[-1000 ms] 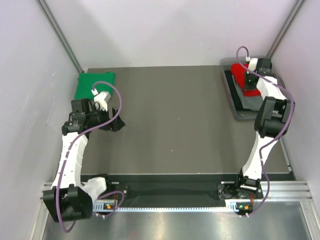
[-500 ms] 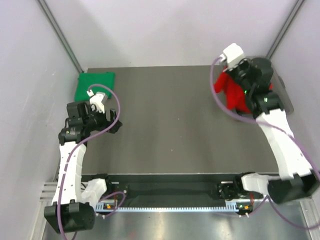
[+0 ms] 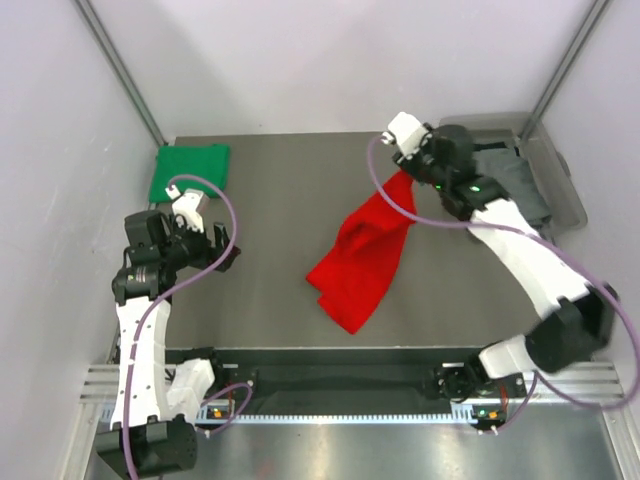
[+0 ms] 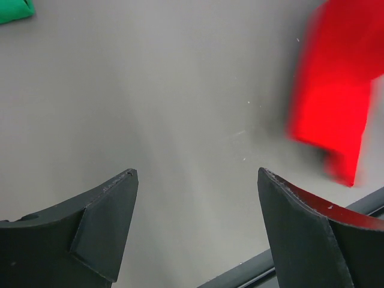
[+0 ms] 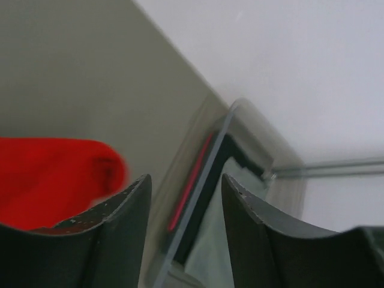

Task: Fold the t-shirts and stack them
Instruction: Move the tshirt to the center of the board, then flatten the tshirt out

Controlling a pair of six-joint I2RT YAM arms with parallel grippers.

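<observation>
The red t-shirt lies beside the empty fingers of my right gripper, so the gripper next needs to lower back and toward the left in the top view onto the red t-shirt's folds [image 3: 384, 210] [image 5: 83, 175].
The red t-shirt [image 3: 362, 262] stretches in a crumpled strip from just under my right gripper [image 3: 412, 168] down to the table's middle. It looks blurred in the left wrist view [image 4: 336, 102]. In the right wrist view the right gripper [image 5: 185, 180] is open with nothing between its fingers, and the red cloth [image 5: 54, 174] sits off to the left of them. A folded green t-shirt [image 3: 188, 170] lies at the back left corner. My left gripper [image 3: 225, 250] [image 4: 197, 174] hangs open over bare table, well left of the red shirt.
A clear bin [image 3: 560, 170] at the back right holds grey and dark t-shirts [image 3: 510, 185]; its rim [image 5: 204, 180] shows between the right fingers. White walls close in the table on three sides. A dark rail [image 3: 330, 355] runs along the near edge.
The right arm swung left from the bin, carrying the red t-shirt over the table. Its jaws then opened and the shirt dropped away. The left arm drew back slightly.
</observation>
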